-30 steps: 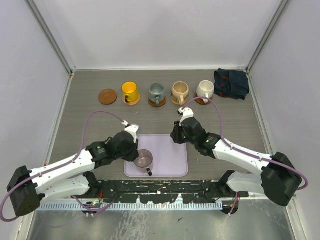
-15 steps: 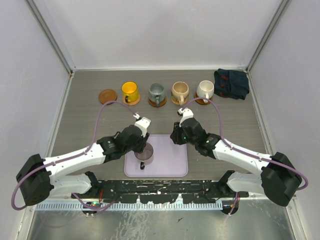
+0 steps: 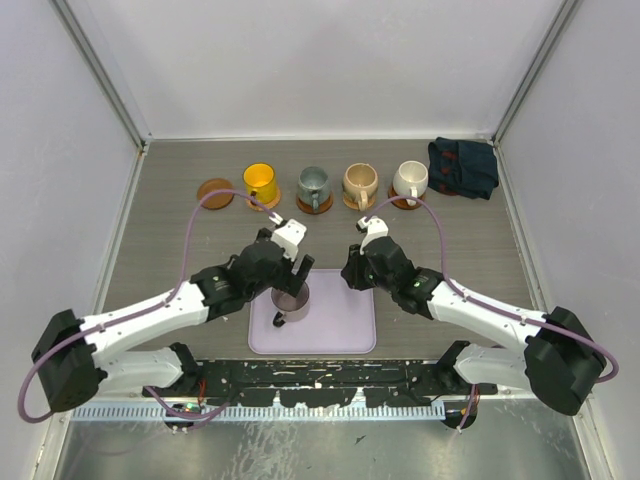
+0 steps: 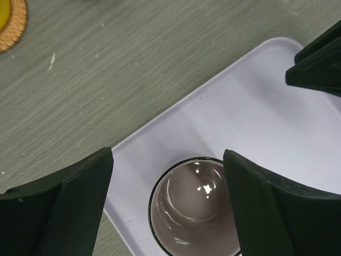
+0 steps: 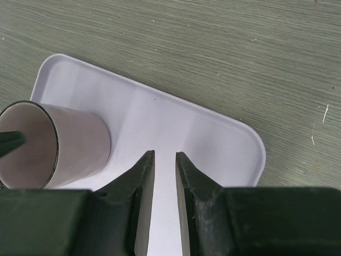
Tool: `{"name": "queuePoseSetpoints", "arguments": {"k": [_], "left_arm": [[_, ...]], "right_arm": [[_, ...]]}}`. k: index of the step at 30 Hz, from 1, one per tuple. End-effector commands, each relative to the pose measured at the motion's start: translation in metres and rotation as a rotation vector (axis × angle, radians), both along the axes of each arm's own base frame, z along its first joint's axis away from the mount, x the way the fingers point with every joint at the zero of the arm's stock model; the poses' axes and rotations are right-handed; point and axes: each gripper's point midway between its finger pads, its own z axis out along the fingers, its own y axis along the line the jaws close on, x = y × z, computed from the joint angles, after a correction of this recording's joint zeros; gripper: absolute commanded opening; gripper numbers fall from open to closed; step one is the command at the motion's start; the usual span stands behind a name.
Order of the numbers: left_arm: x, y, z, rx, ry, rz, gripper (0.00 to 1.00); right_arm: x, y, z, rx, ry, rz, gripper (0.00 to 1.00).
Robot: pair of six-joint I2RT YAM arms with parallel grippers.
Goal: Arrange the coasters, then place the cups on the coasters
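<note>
I should next move my left gripper back and lower its fingers around the mauve-pink cup's handle (image 3: 279, 319). The handle sticks out toward the tray's near edge, below and back from the gripper.
A pale mauve-pink cup (image 3: 291, 302) (image 4: 194, 213) (image 5: 58, 144) stands upright on the left part of the lilac tray (image 3: 340, 320). My left gripper (image 3: 291, 274) (image 4: 168, 208) hangs open above it, with one finger on each side of its rim and neither touching. My right gripper (image 3: 352, 272) (image 5: 165, 160) hovers over the tray's far right part, its jaws a narrow gap apart with nothing between them. At the back, the yellow cup (image 3: 260, 182), grey-green cup (image 3: 313, 186), tan cup (image 3: 360, 182) and white cup (image 3: 410, 179) each sit on a coaster. One bare coaster (image 3: 215, 192) lies left of them.
A dark navy cloth (image 3: 464, 166) lies at the back right corner. The two grippers hang close together over the tray (image 5: 213, 133). Side walls close in the grey table (image 3: 180, 240) on the left, right and back.
My left gripper has moved right and farther from the near edge, over the mauve cup, and has gone from shut to wide open. The cup's handle has swung round leftward. The right arm has stayed still.
</note>
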Motion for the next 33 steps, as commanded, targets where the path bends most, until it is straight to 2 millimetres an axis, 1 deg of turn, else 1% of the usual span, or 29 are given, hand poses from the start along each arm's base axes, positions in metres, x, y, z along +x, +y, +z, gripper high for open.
{"name": "queuePoseSetpoints", "arguments": {"k": [1, 4, 11, 13, 18, 23, 29, 33], "left_arm": [[0.001, 0.007, 0.059, -0.118, -0.114, 0.017, 0.87], [-0.015, 0.017, 0.061, -0.133, -0.083, -0.006, 0.87], [-0.066, 0.038, 0.028, -0.125, 0.138, -0.049, 0.87], [-0.076, 0.042, 0.023, -0.14, 0.18, -0.048, 0.87], [-0.096, 0.042, 0.01, -0.183, 0.274, -0.065, 0.85], [-0.103, 0.039, -0.006, -0.174, 0.339, -0.063, 0.82], [-0.1, 0.033, -0.016, -0.176, 0.359, -0.049, 0.77], [-0.1, 0.031, -0.028, -0.158, 0.387, -0.043, 0.75]], "right_arm": [[0.007, 0.007, 0.018, 0.061, -0.049, -0.009, 0.28], [0.009, 0.009, 0.02, 0.066, -0.052, -0.006, 0.28], [0.012, 0.011, 0.024, 0.065, -0.064, -0.008, 0.28], [0.012, 0.011, 0.023, 0.062, -0.062, -0.008, 0.28], [0.014, 0.013, 0.025, 0.071, -0.061, -0.012, 0.28], [0.014, 0.016, 0.027, 0.085, -0.058, -0.01, 0.28], [0.014, 0.014, 0.027, 0.086, -0.057, -0.018, 0.28], [0.014, 0.012, 0.026, 0.076, -0.058, -0.025, 0.28]]}}
